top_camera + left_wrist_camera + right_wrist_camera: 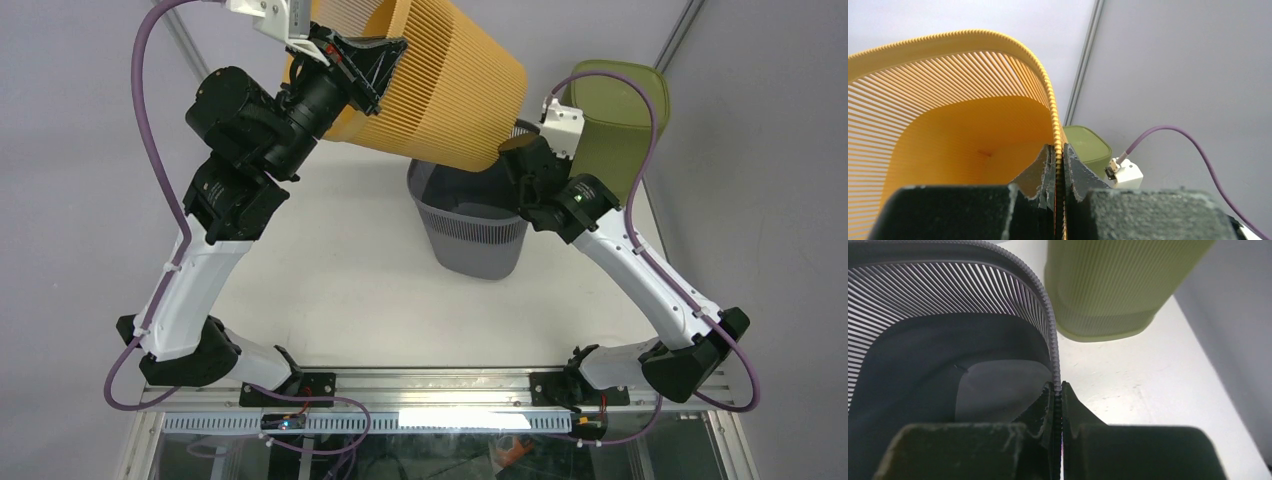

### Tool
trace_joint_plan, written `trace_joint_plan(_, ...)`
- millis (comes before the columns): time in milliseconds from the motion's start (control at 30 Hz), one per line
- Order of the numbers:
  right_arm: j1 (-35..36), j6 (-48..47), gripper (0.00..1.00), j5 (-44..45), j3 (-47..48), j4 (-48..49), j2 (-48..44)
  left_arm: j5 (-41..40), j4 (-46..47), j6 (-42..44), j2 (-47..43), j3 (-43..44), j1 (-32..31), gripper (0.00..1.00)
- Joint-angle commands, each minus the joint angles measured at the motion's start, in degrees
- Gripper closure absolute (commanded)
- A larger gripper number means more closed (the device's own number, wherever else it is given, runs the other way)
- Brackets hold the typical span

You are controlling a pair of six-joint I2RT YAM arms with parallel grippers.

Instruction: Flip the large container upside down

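Note:
My right gripper draws the grey basket's rim toward the right in the top view next, then releases it, because the orange container's base overhangs the basket.
The large orange ribbed container (450, 90) hangs in the air at the back, tipped on its side with its mouth to the left and its base over the grey basket (470, 225). My left gripper (385, 62) is shut on its rim; in the left wrist view the rim runs between the closed fingers of the gripper (1059, 152), with the orange container's inside (948, 125) to the left. My right gripper (520, 150) is shut on the rim of the grey basket, which stands upright on the table. In the right wrist view the gripper (1057, 390) pinches the grey basket's rim (948, 315).
An olive-green container (615, 110) stands upside down at the back right of the white table (340, 290), close behind my right gripper; it also shows in the left wrist view (1088, 145) and the right wrist view (1108, 285). The table's right edge is beside it.

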Motion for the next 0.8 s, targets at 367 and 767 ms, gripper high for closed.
trace_joint_plan(367, -6.27, -7.19, 0.97, 17.45, -2.76, -6.57, -3.75, -7.63, 22.29, -0.24, -9.25, -8.58, 0.06, 1.0)
trace_joint_plan(767, -8.71, -9.12, 0.17, 8.51, -0.4, -8.74, -9.93, -10.76, 13.56, -1.71, -7.0, -7.52, 0.27, 1.0)
